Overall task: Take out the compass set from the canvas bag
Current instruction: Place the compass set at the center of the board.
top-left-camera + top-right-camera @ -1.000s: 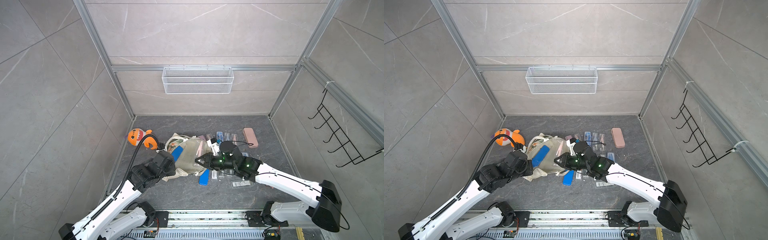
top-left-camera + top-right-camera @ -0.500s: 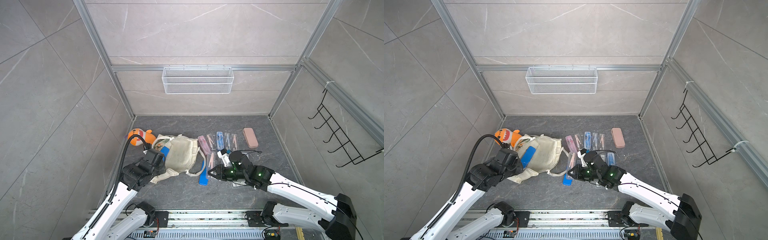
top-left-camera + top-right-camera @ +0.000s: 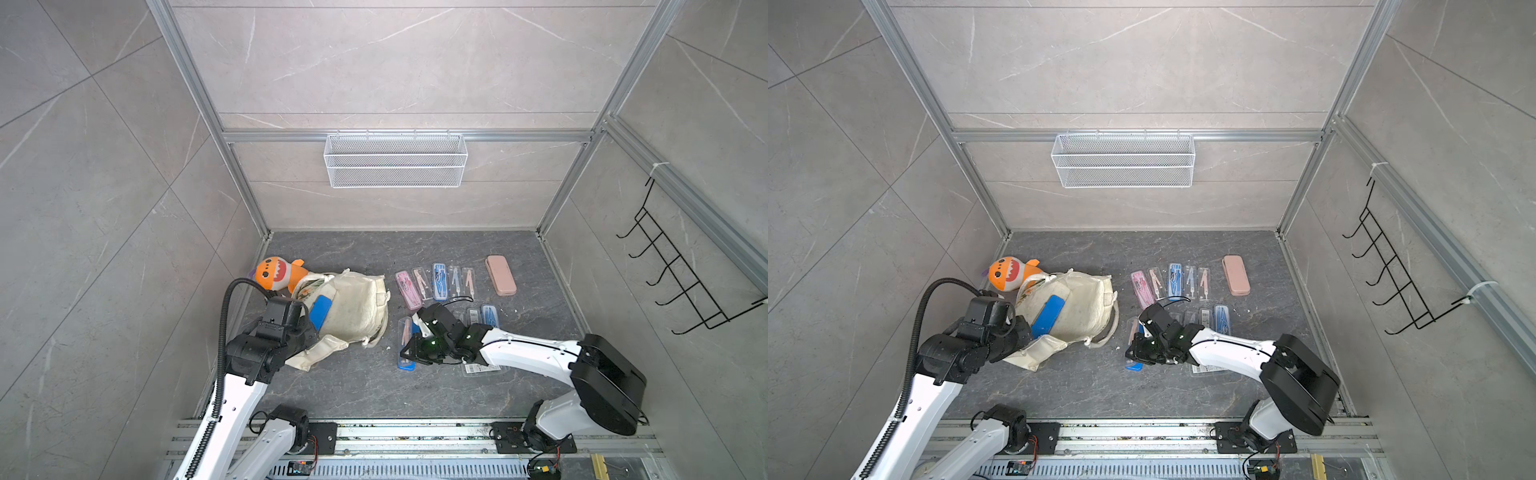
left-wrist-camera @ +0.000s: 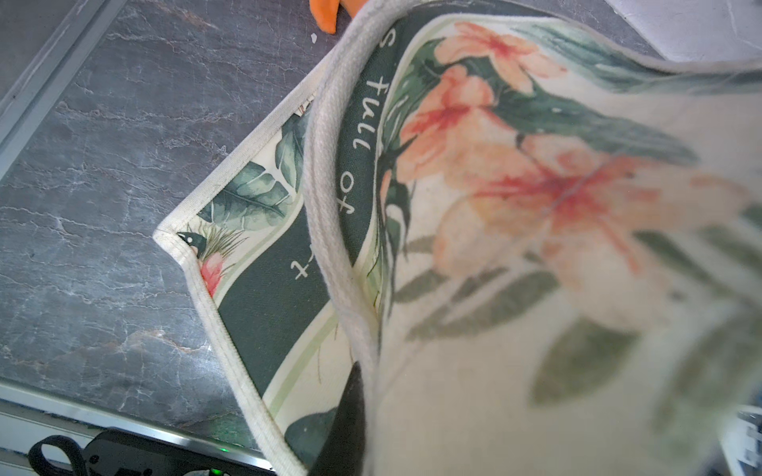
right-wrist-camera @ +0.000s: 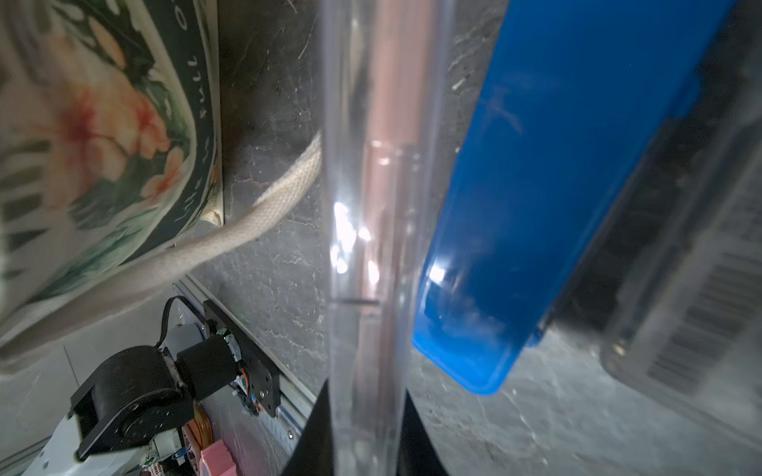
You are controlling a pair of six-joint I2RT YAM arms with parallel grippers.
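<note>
The robot's right gripper needs to bring the compass set down next onto the open floor (image 3: 398, 357) (image 5: 462, 111) beside the blue case and release it, since that floor is below the gripper.
The cream canvas bag (image 3: 353, 307) (image 3: 1079, 305) lies crumpled at the left of the floor, its floral panel filling the left wrist view (image 4: 495, 185). A blue case (image 3: 320, 312) shows at its mouth. My left gripper (image 4: 365, 391) is shut on the bag's cloth edge; only one dark finger (image 4: 350, 416) shows, the other is hidden by cloth. My right gripper (image 5: 365, 395) (image 3: 409, 353) is shut on a compass set (image 5: 371, 198), a clear case with a pink compass. It is low over the floor, right of the bag, beside a blue case (image 5: 536, 185).
An orange plush toy (image 3: 277, 272) sits behind the bag by the left wall. Several compass sets (image 3: 436, 282) lie in rows on the floor, with a pink case (image 3: 500, 275) to their right. A wire basket (image 3: 395, 160) hangs on the back wall, black hooks (image 3: 673, 282) on the right.
My right gripper has lowered toward the floor with the clear compass set. My left arm has pulled the bag leftward.
</note>
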